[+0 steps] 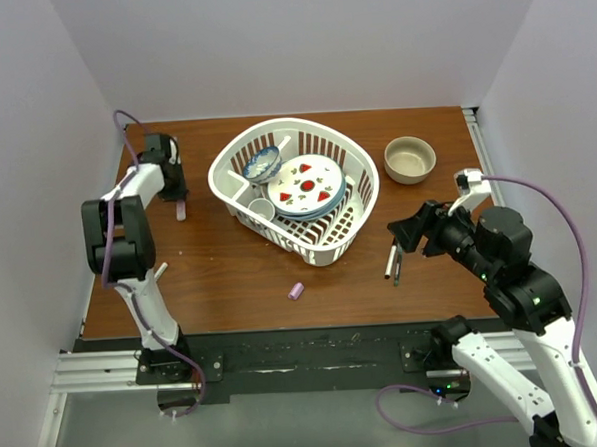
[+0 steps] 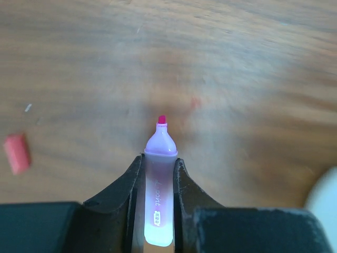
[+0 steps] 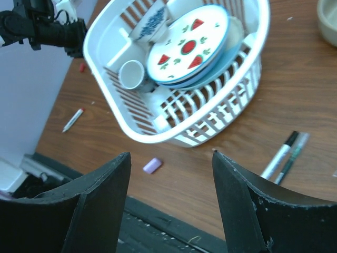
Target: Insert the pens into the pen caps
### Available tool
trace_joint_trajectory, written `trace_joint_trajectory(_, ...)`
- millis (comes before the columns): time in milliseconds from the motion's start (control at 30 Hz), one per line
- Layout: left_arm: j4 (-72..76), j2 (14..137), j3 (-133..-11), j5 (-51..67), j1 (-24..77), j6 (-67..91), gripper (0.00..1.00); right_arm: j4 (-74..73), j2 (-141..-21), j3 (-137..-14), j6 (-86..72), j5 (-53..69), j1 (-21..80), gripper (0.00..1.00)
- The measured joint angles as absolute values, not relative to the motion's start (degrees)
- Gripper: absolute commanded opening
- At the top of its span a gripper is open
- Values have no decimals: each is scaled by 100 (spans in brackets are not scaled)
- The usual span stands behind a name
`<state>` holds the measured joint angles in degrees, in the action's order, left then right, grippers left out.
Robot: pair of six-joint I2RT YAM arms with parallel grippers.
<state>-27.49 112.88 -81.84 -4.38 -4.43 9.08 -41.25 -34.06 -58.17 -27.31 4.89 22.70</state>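
My right gripper moves next across the basket onto the pen's bare rear end, which sticks out to its left in the top view.
My left gripper [image 2: 159,158] is shut on the lilac-pink pen [image 2: 160,141], whose red tip points out over the wood. The same gripper [image 1: 176,193] is at the table's far left with the pen [image 1: 181,211] hanging below it. A red cap [image 2: 17,153] lies on the table to the left of the pen. The lilac cap [image 1: 296,292] lies near the front edge, also in the right wrist view [image 3: 152,165]. My right gripper [image 3: 170,154] is open and holds nothing. Just beyond it [image 1: 398,235] lie a white-barrelled pen [image 3: 279,155] and a dark pen [image 3: 294,153], side by side. Another white pen [image 3: 72,119] lies at the left.
A white basket [image 1: 364,176] with a plate, a bowl and a cup stands mid-table, between the two arms. A beige bowl [image 1: 410,160] sits at the back right. The table's front edge runs just in front of the lilac cap.
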Motion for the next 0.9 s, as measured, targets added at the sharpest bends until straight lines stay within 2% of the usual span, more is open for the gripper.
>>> trace_joint_trajectory(267,-2464,9052,-7474,-141,-360,1459,0,-3288,-4390,-5911,-3369,1157,2276,67)
trace_joint_trajectory(367,-2224,8315,-7214,73,-152,1660,0,-2845,-4910,-5927,-3614,1072,2493,67)
trace_joint_trajectory(633,-1754,7196,-6508,980,423,2510,0,-1914,-6873,-6648,-3798,-58,4851,65)
trace_joint_trajectory(900,-1247,6482,-5935,1723,484,3389,0,-1284,-8954,-8147,-3728,-733,5826,62)
